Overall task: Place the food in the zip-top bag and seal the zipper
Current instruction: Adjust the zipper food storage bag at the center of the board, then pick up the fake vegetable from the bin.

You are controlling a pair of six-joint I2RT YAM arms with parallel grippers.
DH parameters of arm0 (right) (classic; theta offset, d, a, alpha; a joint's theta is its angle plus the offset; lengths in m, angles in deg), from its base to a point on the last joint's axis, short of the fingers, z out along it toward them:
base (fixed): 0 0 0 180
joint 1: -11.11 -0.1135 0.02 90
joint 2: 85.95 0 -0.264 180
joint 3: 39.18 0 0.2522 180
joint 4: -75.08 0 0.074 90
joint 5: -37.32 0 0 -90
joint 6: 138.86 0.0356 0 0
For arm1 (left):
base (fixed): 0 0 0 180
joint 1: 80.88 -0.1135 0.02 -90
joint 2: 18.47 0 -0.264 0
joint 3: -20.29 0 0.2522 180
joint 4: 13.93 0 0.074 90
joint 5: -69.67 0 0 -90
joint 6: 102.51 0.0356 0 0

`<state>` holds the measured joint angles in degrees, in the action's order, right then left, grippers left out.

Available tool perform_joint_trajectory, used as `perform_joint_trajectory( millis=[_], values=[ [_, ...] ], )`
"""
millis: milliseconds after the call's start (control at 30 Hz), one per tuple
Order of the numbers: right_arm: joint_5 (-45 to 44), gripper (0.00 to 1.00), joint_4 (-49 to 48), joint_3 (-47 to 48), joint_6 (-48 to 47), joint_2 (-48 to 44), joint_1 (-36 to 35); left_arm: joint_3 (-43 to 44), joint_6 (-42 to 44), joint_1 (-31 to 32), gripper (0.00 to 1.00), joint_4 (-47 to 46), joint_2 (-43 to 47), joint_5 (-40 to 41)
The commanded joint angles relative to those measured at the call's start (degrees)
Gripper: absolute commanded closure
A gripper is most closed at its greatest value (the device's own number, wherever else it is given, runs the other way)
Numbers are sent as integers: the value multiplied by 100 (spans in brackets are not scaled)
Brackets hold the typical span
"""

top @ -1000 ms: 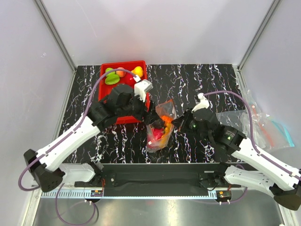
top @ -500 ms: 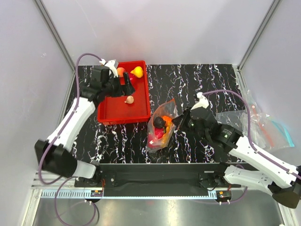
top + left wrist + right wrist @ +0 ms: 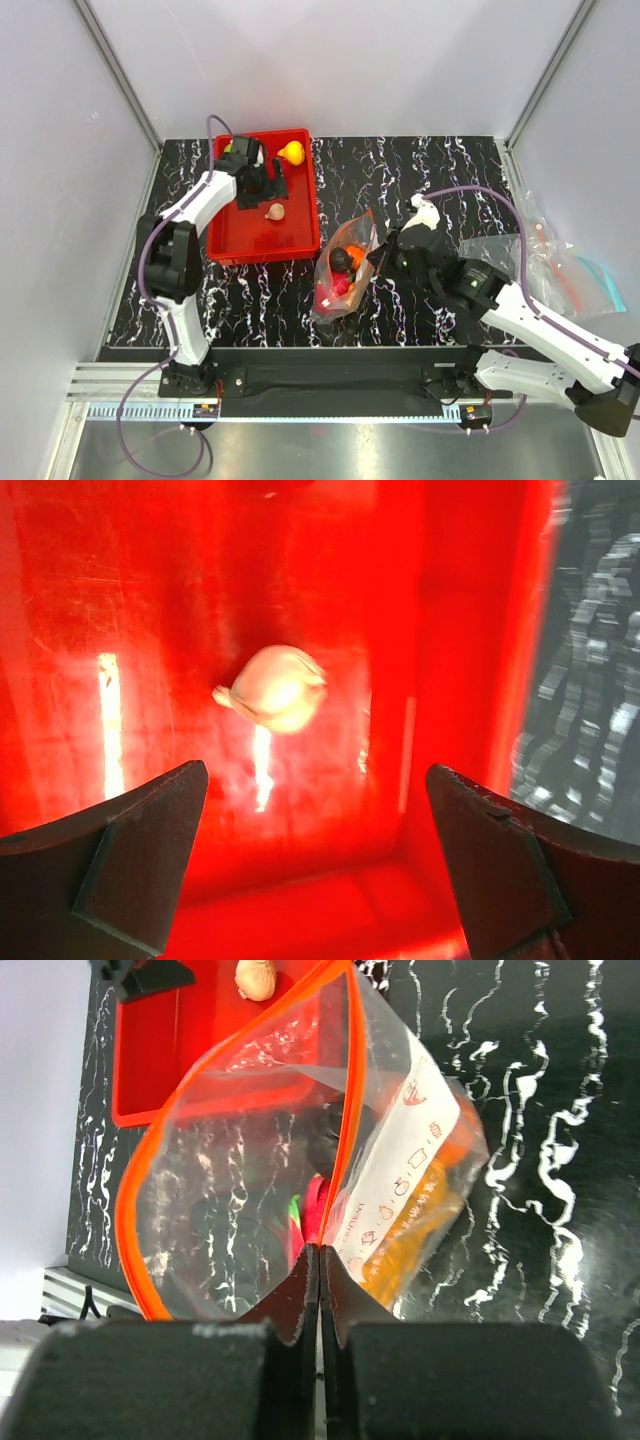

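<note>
My left gripper is open above the cream garlic-like piece point(image 3: 276, 212) point(image 3: 275, 688), which lies on the bottom of the tray. It will move down into the tray next until its fingers are on both sides of the piece.
The zip-top bag point(image 3: 345, 262) lies mid-table with its mouth held open. Its orange-red zipper point(image 3: 135, 1190) loops wide in the right wrist view. Dark purple point(image 3: 340, 259), magenta point(image 3: 333, 290) and orange point(image 3: 357, 251) food pieces sit inside. My right gripper point(image 3: 378, 258) is shut on the bag's zipper edge point(image 3: 322, 1252). My left gripper point(image 3: 274, 186) is open and empty over the red tray point(image 3: 240, 240), just short of a cream garlic-like piece point(image 3: 275, 688), which also shows in the top view point(image 3: 274, 211). A yellow piece point(image 3: 292, 152) lies at the tray's back.
The red tray's wall point(image 3: 470, 660) runs close beside my left gripper's right finger point(image 3: 500, 870). Clear blue-tinted bags point(image 3: 560, 262) lie off the table's right edge. White side walls enclose the black marbled table point(image 3: 430, 180).
My left arm has swung from the bag's mouth back to the red tray and now hovers open by the cream piece. A dark purple piece now lies in the bag. My right gripper kept its hold.
</note>
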<state>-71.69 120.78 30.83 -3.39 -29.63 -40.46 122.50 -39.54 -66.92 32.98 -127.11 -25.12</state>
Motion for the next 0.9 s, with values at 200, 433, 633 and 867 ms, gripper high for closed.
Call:
perform_joint_trajectory(
  millis=[200, 433, 633, 867],
  values=[
    [-218, 100, 251, -105, -153, -876, 42, 1149, 505, 37, 6, 614, -1133, 1051],
    [-209, 100, 251, -97, -153, -798, 42, 1043, 610, 46, 15, 438, -1388, 761],
    [-112, 100, 119, 17, -179, -517, 42, 1026, 760, 63, 65, 412, -1573, 130],
    [-86, 100, 40, 35, -162, -332, 42, 720, 646, 63, 84, 167, -504, -135]
  ],
)
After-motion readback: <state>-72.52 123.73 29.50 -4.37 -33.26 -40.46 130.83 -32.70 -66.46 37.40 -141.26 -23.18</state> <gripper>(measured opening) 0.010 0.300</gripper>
